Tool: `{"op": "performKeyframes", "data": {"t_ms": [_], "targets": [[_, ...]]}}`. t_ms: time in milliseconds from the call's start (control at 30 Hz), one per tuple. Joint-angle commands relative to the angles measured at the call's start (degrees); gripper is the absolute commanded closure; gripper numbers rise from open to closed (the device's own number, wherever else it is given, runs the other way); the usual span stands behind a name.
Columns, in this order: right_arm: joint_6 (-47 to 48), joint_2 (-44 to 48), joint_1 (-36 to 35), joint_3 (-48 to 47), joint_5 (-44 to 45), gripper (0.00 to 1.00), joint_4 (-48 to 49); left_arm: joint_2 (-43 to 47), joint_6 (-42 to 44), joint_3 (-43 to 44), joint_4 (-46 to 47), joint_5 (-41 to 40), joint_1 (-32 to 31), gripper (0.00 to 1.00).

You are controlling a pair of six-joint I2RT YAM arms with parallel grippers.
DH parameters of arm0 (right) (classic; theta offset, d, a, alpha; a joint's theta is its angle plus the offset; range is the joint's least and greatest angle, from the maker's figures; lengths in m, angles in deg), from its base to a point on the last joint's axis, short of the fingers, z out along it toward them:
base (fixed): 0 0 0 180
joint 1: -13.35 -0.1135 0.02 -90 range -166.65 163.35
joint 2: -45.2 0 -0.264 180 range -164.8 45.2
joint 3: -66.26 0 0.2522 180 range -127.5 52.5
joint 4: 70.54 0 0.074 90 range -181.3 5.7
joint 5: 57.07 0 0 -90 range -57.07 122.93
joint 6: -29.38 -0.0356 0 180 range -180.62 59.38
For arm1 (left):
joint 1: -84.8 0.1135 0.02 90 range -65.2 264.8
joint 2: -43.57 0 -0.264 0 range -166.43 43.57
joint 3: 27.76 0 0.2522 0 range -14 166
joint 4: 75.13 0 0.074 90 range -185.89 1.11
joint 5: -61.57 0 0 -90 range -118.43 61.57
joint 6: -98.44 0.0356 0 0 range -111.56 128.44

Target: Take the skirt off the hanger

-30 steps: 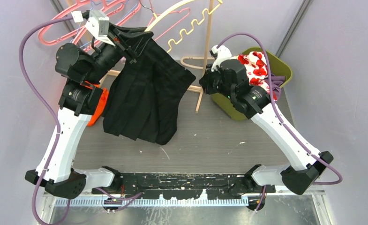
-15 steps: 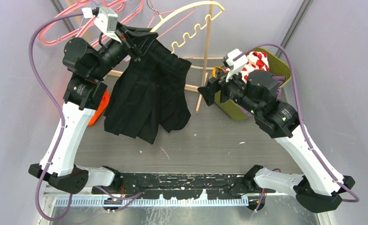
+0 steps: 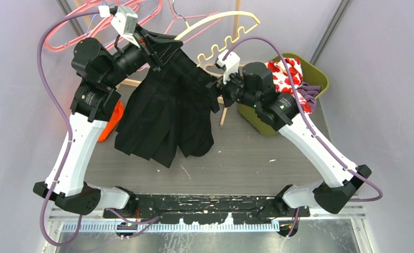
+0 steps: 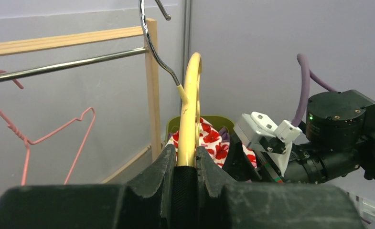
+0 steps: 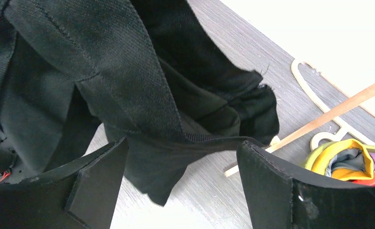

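Note:
I need to slide my right gripper to the left in the top view next so it can close, because the fold of skirt hangs on that side, beyond the tips of its open fingers.
A black pleated skirt [image 3: 162, 116] hangs from a pale yellow hanger [image 3: 218, 18], its hem clear above the grey table. My left gripper [image 3: 154, 50] is shut on the hanger's left end, where the waistband sits. In the left wrist view the yellow hanger [image 4: 190, 109] rises from between the closed jaws of that gripper [image 4: 186, 162], with black cloth pinched below it. My right gripper [image 3: 214, 92] stands open at the skirt's upper right edge. In the right wrist view the skirt [image 5: 104, 62] hangs just ahead of the right gripper [image 5: 180, 162], a fold of it hanging beyond the tips of the wide-apart fingers without being pinched.
A green bin [image 3: 315, 79] with red-flowered cloth stands at the back right. A wooden rack [image 3: 231, 63] stands behind the skirt, with pink hangers [image 3: 67, 37] at the back left. An orange object [image 3: 112, 124] lies under the left arm. A cream hanger [image 5: 314, 95] lies on the table.
My right gripper has opened and moved slightly left at the skirt's right edge. The left arm has moved the hanger slightly down and to the right.

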Motion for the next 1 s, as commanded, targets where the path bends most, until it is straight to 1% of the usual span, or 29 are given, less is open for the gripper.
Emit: {"op": "performKeyframes", "data": {"t_ms": [0, 233, 400, 567, 633, 700, 733, 767, 800, 867, 900, 933, 967], "targets": [[2.18, 0.43, -0.19, -4.40, -1.61, 0.12, 4.19, 2.24, 0.94, 3.89, 2.07, 0.34, -0.20, 1.00], [3.22, -0.60, -0.35, -6.51, -2.05, 0.12, 4.10, 2.65, 1.30, 3.04, 0.99, 0.38, -0.19, 1.00], [3.23, -2.52, -0.48, -7.97, -4.24, 0.12, 4.67, 2.63, 1.28, 2.75, 0.86, 0.38, -0.24, 1.00], [0.83, -5.37, -1.13, -7.95, -7.34, 0.11, 8.01, 2.13, 1.35, 4.42, -0.22, 0.38, -0.21, 1.00], [0.31, -8.10, -1.70, -8.67, -8.38, 0.12, 9.14, 2.34, 1.38, 5.59, -1.20, 0.37, -0.22, 1.00], [-0.12, -8.61, -1.96, -8.90, -8.92, 0.15, 9.20, 2.63, 1.49, 5.59, -1.54, 0.30, -0.20, 1.00], [-0.45, -8.65, -2.20, -8.91, -9.06, 0.20, 9.13, 2.76, 1.62, 5.45, -1.66, 0.17, -0.19, 1.00], [-0.61, -8.61, -2.43, -8.76, -9.15, 0.28, 9.06, 2.92, 1.64, 5.31, -1.69, 0.07, -0.21, 1.00], [-0.77, -8.50, -2.54, -8.59, -9.24, 0.40, 9.07, 3.01, 1.73, 5.03, -1.72, -0.05, -0.19, 1.00], [-1.04, -8.39, -2.67, -8.52, -9.19, 0.72, 8.48, 3.06, 1.68, 4.49, -1.65, -0.15, -0.23, 1.00], [-1.14, -8.39, -2.64, -8.62, -9.00, 0.84, 7.88, 3.12, 1.58, 4.20, -1.55, -0.15, -0.20, 1.00], [-1.28, -8.34, -2.66, -8.68, -8.71, 0.96, 7.31, 3.16, 1.43, 3.88, -1.33, -0.22, -0.19, 1.00], [-1.62, -8.26, -2.64, -8.66, -8.09, 0.99, 6.75, 3.17, 1.31, 3.26, -1.03, -0.36, -0.19, 1.00]]}}
